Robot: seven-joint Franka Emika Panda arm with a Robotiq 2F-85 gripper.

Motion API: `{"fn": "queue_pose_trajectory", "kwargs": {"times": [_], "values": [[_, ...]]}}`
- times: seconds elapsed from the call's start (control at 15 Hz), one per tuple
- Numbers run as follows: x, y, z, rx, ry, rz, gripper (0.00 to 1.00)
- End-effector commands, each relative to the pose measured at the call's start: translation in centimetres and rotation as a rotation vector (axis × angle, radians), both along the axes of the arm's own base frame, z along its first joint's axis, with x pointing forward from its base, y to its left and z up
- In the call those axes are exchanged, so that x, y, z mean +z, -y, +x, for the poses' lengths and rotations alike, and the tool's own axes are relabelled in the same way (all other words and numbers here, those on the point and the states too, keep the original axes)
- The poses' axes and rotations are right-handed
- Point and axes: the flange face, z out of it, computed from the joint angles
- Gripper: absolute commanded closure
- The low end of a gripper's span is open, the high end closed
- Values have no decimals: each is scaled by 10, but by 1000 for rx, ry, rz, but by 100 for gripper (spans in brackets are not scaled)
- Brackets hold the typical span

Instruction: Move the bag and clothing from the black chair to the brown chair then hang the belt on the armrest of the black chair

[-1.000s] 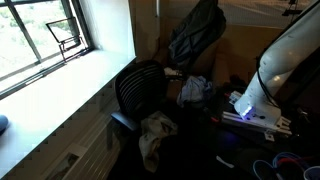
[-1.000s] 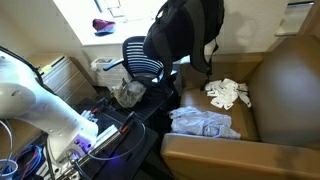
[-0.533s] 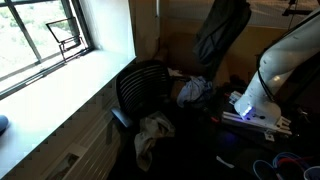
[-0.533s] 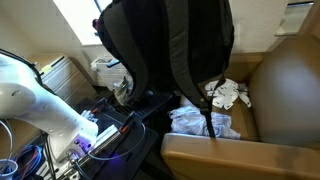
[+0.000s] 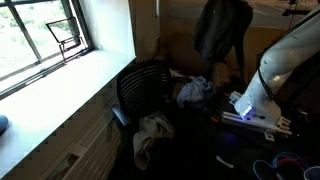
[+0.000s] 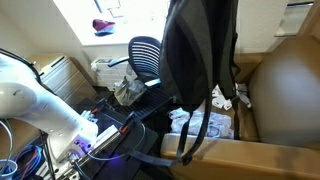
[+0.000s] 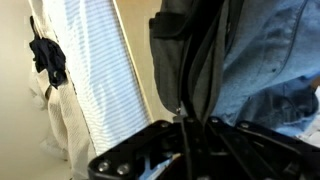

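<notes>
The bare seat (image 6: 244, 122) beside the blue shirt is below the hanging bag and outward of it. My gripper should next bring the bag outward and down onto it and let go of the straps.
The black bag (image 5: 222, 28) hangs in the air above the brown chair (image 6: 285, 75); it also fills the middle of an exterior view (image 6: 200, 60). In the wrist view my gripper (image 7: 186, 128) is shut on the bag's straps (image 7: 190, 70), and the bag body hangs below it. A pale piece of clothing (image 5: 152, 131) lies on the seat of the black chair (image 5: 145, 85), also seen in an exterior view (image 6: 128, 91). A blue shirt (image 5: 195, 90) and a white garment (image 6: 224, 96) lie on the brown chair. I cannot make out the belt.
The white arm base (image 5: 285, 55) stands beside a cluttered desk with cables (image 6: 100, 135). A window and sill (image 5: 55, 70) run behind the black chair. In the wrist view a striped cloth (image 7: 95, 80) and a blue cloth (image 7: 275, 60) lie beneath the bag.
The bag has swung from a tilted pose to hanging upright and has moved away from the black chair, over the brown chair. The pale clothing on the black chair has moved slightly.
</notes>
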Motion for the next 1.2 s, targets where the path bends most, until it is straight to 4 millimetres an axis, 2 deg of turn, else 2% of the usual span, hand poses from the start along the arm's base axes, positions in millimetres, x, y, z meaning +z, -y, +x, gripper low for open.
{"fn": "queue_pose_trajectory", "kwargs": {"times": [0.0,0.2,0.33,0.53,0.67,0.73,0.8,1.0,1.13], "values": [[-46,35,50,-137,150,38,99],[-94,82,80,-290,231,100,99],[-125,120,92,-393,288,106,99],[-153,172,91,-541,361,64,99],[-172,196,91,-650,381,9,99],[-183,202,88,-721,370,3,71],[-183,188,80,-641,354,34,95],[-193,201,85,-700,361,4,74],[-187,201,88,-700,369,-3,70]]}}
